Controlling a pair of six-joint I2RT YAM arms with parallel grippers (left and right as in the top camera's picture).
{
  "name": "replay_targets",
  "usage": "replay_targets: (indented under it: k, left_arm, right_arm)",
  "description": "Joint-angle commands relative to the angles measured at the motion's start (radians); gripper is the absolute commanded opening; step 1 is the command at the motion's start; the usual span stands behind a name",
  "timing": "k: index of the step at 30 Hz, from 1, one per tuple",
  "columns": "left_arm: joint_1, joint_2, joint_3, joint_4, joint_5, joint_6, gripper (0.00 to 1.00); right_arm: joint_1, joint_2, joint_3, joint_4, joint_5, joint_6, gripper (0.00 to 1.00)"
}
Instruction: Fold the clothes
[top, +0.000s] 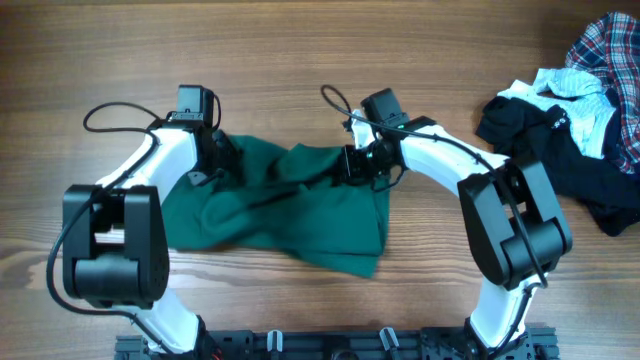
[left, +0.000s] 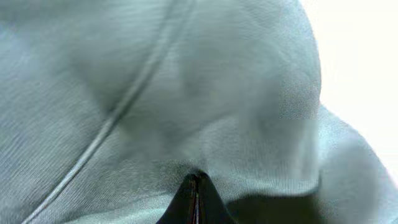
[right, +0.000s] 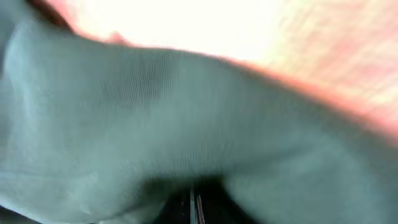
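My left gripper will move outward, toward the bare tabletop beyond the garment's far edge, and let go of the cloth there, because the green garment is still crumpled.
A dark green garment (top: 290, 205) lies crumpled on the wooden table between my two arms. My left gripper (top: 218, 160) is shut on its upper left edge; in the left wrist view the green cloth (left: 186, 93) fills the frame and bunches over my closed gripper (left: 195, 186). My right gripper (top: 350, 162) is shut on the garment's upper right part, and green cloth (right: 155, 124) drapes over my closed right gripper (right: 194, 202) in the right wrist view. More clothes sit in a pile at the far right: a black one (top: 545, 140), a plaid shirt (top: 610, 45) and a white piece (top: 570, 85).
The wooden table (top: 100, 60) runs to the frame edges. The arm bases and a black rail (top: 330, 345) stand at the front edge. A cable loop (top: 105, 115) hangs off my left arm.
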Motion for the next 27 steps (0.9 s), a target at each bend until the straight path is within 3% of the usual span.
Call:
replay_targets:
  k: [1, 10, 15, 20, 27]
  left_arm:
    - [-0.003, 0.138, -0.029, 0.098, 0.012, 0.002, 0.04]
    - [-0.005, 0.14, -0.028, 0.356, 0.016, 0.028, 0.04]
    - [-0.005, 0.14, -0.028, 0.407, 0.016, 0.036, 0.04]
    - [-0.005, 0.138, -0.012, 0.431, 0.016, 0.127, 0.04]
    - [-0.005, 0.117, 0.092, 0.401, 0.019, 0.187, 0.08]
  right_arm:
    - [-0.074, 0.04, -0.009, 0.062, 0.112, 0.006, 0.05]
    - [-0.185, 0.04, -0.009, 0.285, 0.114, 0.002, 0.05]
    - [-0.184, 0.04, 0.012, 0.304, 0.067, -0.004, 0.04]
    - [-0.184, 0.033, 0.086, 0.208, 0.047, -0.043, 0.04]
    - [-0.184, 0.011, 0.316, -0.111, 0.04, -0.154, 0.04]
